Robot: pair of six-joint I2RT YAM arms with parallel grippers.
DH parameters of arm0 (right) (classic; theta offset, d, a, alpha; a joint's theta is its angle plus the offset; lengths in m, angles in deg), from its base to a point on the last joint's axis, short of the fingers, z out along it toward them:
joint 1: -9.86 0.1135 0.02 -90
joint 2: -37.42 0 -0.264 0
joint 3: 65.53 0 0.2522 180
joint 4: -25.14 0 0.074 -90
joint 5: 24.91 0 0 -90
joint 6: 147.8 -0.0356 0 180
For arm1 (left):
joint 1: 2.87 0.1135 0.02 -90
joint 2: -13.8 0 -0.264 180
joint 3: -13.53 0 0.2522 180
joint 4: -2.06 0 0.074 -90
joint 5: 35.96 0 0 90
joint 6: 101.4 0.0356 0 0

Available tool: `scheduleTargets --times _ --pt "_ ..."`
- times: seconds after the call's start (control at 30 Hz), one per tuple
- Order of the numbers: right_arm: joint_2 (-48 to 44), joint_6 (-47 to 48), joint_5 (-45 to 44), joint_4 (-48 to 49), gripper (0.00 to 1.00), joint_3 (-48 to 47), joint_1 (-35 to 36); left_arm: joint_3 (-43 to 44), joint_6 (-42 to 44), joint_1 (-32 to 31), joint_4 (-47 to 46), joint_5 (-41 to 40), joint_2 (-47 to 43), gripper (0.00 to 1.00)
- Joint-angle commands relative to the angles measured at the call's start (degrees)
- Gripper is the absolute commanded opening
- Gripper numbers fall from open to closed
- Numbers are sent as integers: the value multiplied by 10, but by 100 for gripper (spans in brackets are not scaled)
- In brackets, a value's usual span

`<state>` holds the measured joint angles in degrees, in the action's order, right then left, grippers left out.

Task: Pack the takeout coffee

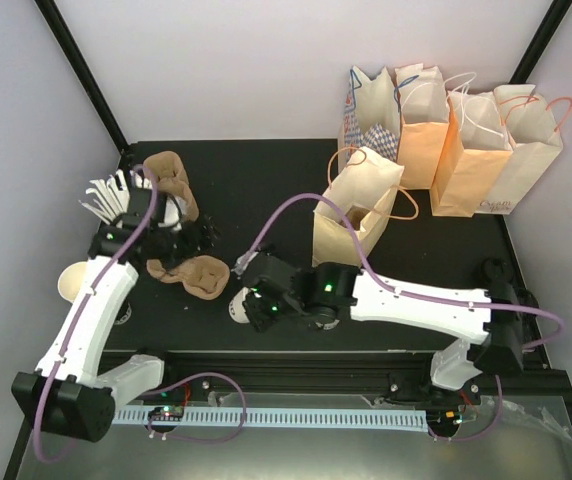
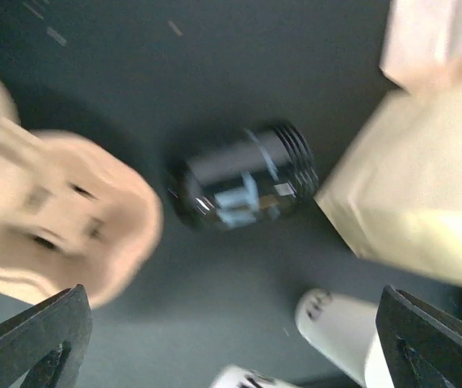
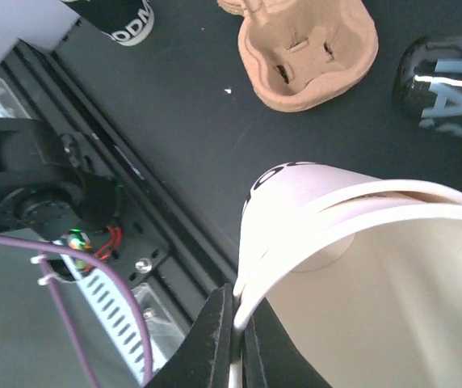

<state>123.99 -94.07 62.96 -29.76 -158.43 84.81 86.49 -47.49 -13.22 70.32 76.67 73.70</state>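
Observation:
The tabletop by the near carrier is bare, to the left in the top view. My right gripper will swing there next, turn the tilted cup upright and let go of it.
The takeout coffee (image 3: 296,198), a white paper cup with black lettering, lies tilted near the table's front edge, its open mouth towards the right wrist camera. My right gripper (image 3: 237,343) is shut on its rim, one finger inside the cup and one outside. From above, the cup (image 1: 236,306) sits at the tip of the right gripper (image 1: 246,300). My left gripper (image 1: 188,236) hovers over a black cup (image 2: 243,178) lying on its side, its fingers (image 2: 45,339) spread wide with nothing between them. The white cup (image 2: 336,323) also shows in the left wrist view.
Two brown pulp cup carriers (image 1: 171,185) (image 1: 194,275) lie left of centre. An open paper bag (image 1: 356,205) stands mid-table, with several more bags (image 1: 466,140) at the back right. A cream cup (image 1: 71,282) sits at the left edge. Another black cup (image 3: 122,16) is nearby.

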Motion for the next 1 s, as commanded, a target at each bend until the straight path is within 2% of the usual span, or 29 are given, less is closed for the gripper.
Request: scheduleTargets --times 0.0,0.13,0.27,0.43,0.57,0.63,0.7,0.83,0.97 --pt "58 114 -85 -76 2 -68 22 106 66 58 130 -178 52 99" --pt "139 187 -124 -100 4 -147 38 166 47 86 148 -213 73 99" --pt "227 224 -169 -145 4 -229 47 172 26 95 140 -190 72 99" --pt "279 269 -194 -164 9 -267 47 144 18 96 135 -128 72 99" --pt "294 290 -193 -166 13 -270 48 133 23 96 156 -145 79 99" --pt "297 295 -188 -162 19 -268 47 117 38 99 150 -136 80 99" --pt "300 298 -184 -160 32 -270 47 100 44 100 142 -121 79 99" --pt "292 299 -192 -162 38 -277 46 66 48 100 123 -94 66 99" --pt "247 303 -179 -141 53 -268 46 42 56 100 106 -71 44 99"
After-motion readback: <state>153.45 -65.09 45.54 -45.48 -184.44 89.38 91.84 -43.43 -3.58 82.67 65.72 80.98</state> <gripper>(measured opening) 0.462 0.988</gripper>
